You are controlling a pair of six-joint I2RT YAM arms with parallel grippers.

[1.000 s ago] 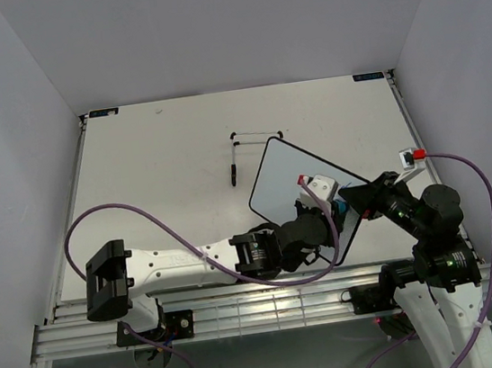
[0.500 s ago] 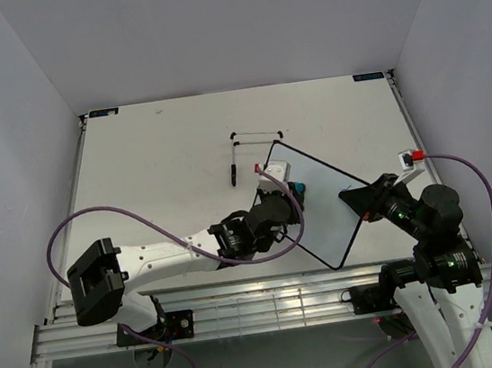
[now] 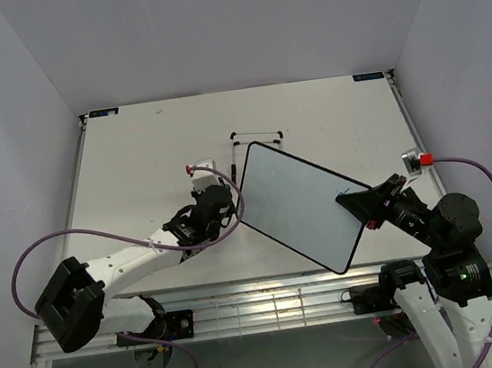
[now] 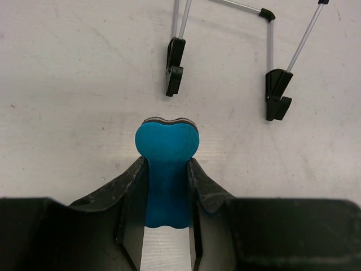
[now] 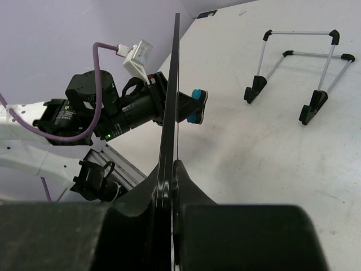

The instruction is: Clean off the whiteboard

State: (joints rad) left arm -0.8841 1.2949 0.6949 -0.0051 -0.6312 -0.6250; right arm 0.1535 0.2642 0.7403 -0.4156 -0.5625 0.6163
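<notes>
The whiteboard point(image 3: 298, 202) is already wiped almost blank, with just a small blue mark left by my right gripper, so my left gripper will next lower the blue eraser point(image 4: 166, 164) onto the table short of the wire stand, then let it go.
Except for a small blue mark beside my right gripper, the whiteboard point(image 3: 298, 202) is wiped blank and held tilted above the table. My right gripper point(image 3: 358, 202) is shut on its right edge. In the right wrist view the board shows edge-on point(image 5: 171, 96) between the closed fingers of that gripper point(image 5: 171, 169). My left gripper point(image 3: 227, 198) is just off the board's left edge, shut on the small blue bone-shaped eraser point(image 4: 166, 164), whose head sticks out past the fingertips of the left gripper point(image 4: 167, 166). The eraser also shows in the right wrist view point(image 5: 197, 105), past the board's far edge.
The thin silver wire stand point(image 3: 254, 135) with black corners and feet lies on the table behind the board's top corner. It also shows ahead of the left gripper point(image 4: 175, 68) and in the right wrist view point(image 5: 316, 101). Purple walls enclose the table on three sides.
My left gripper has swept the eraser leftward across the board, from near its right edge to off its left edge. The board now shows more of its face.
</notes>
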